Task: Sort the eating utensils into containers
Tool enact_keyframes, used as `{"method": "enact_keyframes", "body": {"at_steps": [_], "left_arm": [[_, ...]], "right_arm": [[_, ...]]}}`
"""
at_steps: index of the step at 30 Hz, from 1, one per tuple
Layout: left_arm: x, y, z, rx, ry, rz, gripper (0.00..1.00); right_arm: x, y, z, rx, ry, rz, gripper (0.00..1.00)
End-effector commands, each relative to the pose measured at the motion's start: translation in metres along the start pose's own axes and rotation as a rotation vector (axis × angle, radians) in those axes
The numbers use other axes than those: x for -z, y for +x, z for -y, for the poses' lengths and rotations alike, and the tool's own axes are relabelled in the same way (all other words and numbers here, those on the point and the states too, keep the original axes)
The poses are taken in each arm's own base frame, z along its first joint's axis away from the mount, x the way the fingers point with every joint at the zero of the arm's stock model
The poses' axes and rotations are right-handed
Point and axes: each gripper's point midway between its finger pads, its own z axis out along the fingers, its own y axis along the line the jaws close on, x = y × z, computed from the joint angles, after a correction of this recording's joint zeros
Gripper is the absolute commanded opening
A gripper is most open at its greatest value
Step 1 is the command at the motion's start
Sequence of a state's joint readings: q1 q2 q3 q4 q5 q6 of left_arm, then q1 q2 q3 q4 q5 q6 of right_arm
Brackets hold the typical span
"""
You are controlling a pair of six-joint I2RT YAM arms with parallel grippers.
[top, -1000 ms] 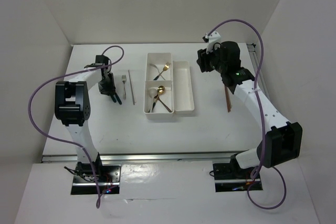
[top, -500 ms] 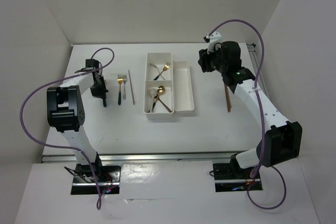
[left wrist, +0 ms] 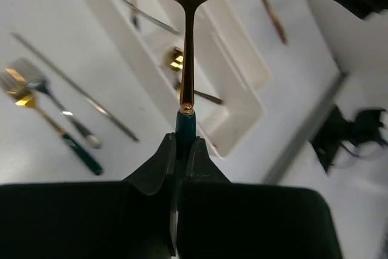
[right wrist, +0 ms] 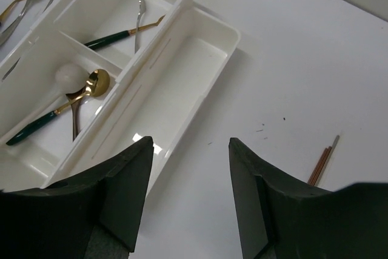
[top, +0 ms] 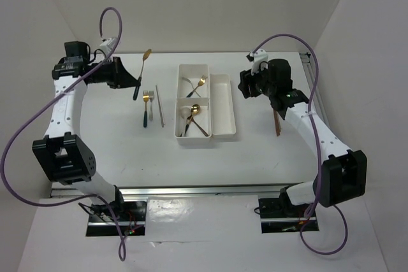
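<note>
My left gripper will next carry the spoon across and down into the near tray section (top: 195, 121) (left wrist: 212, 83) and release it, as the spoons there lie below, to the gripper's right in the top view.
My left gripper (top: 133, 86) is shut on the dark green handle of a gold spoon (top: 143, 68) and holds it in the air, left of the trays. In the left wrist view the spoon (left wrist: 188, 47) points away from the closed fingers (left wrist: 162, 162). My right gripper (top: 246, 85) is open and empty, right of the narrow tray (top: 223, 103); it also shows in the right wrist view (right wrist: 189, 150). The two-compartment tray (top: 179, 103) holds forks in the far compartment and spoons in the near one. The narrow tray (right wrist: 176, 89) is empty.
A gold fork with a green handle (top: 145, 107), a silver fork (top: 151, 101) and a silver chopstick (top: 159, 105) lie on the table left of the trays. Brown chopsticks (top: 276, 122) lie on the right, under my right arm, and also show in the right wrist view (right wrist: 321, 163).
My left arm has risen from the table beside the forks and swung up to the far left with the gold spoon in its gripper. My right gripper has barely moved.
</note>
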State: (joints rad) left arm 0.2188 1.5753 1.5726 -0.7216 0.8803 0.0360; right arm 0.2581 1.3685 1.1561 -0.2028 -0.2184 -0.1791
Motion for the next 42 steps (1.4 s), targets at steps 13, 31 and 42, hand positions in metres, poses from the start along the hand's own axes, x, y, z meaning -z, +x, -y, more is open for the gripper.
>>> {"method": "enact_keyframes", "body": {"at_steps": [13,31,42], "left_arm": [[-0.050,0.079,0.104,-0.140,0.310,-0.272,0.00],[-0.149,0.097,0.062,-0.238,-0.274,-0.169,0.00],[-0.172,0.129,0.082,-0.225,-0.188,-0.228,0.00]], "right_arm": [[0.030,-0.006,0.008,-0.023,0.016,0.050,0.61],[0.041,0.001,0.011,-0.060,0.050,0.032,0.61],[0.047,0.006,0.020,-0.071,0.075,0.030,0.61]]}}
